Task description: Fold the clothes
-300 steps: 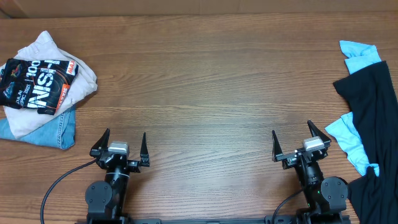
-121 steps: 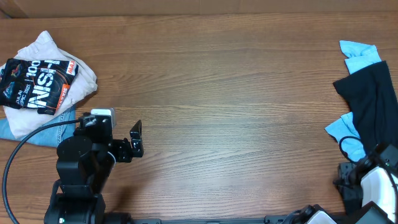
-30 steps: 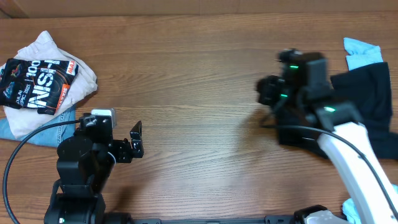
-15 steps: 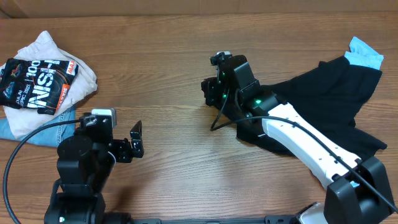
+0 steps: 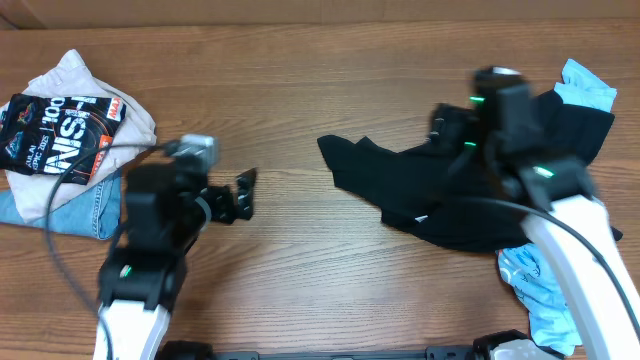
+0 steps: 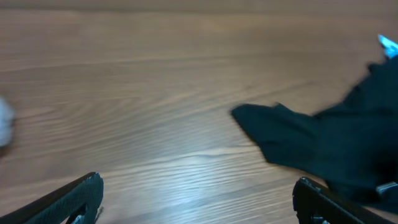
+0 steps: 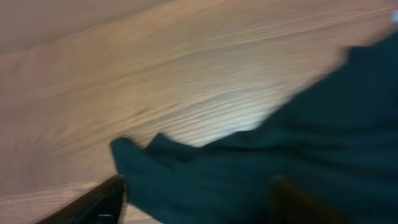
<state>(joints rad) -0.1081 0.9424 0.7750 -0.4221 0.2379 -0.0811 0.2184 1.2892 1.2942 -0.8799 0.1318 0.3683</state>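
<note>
My left gripper needs to move across the table and down onto the shirt's corner that reaches toward the middle next.
The plain black shirt (image 5: 450, 195) lies crumpled across the right half of the table, one corner reaching toward the middle, its tiny white label (image 5: 422, 218) showing. It also shows in the left wrist view (image 6: 329, 146) and the right wrist view (image 7: 261, 168). My right gripper (image 7: 199, 185) hovers open over the shirt's upper part, blurred, with nothing between its fingers. My left gripper (image 5: 244, 195) is open and empty over bare wood, to the left of the shirt's corner; its fingers show in the left wrist view (image 6: 199, 182).
At the far left sits a pile: a black garment with white and red lettering (image 5: 55, 135) on a whitish cloth (image 5: 125, 120) and blue denim (image 5: 85, 212). A light blue shirt shows at the back right (image 5: 588, 85) and front right (image 5: 540, 290).
The right arm has drawn back to the right and let go of the black shirt, whose corner stays near the table's middle. The left arm has moved right toward that corner.
</note>
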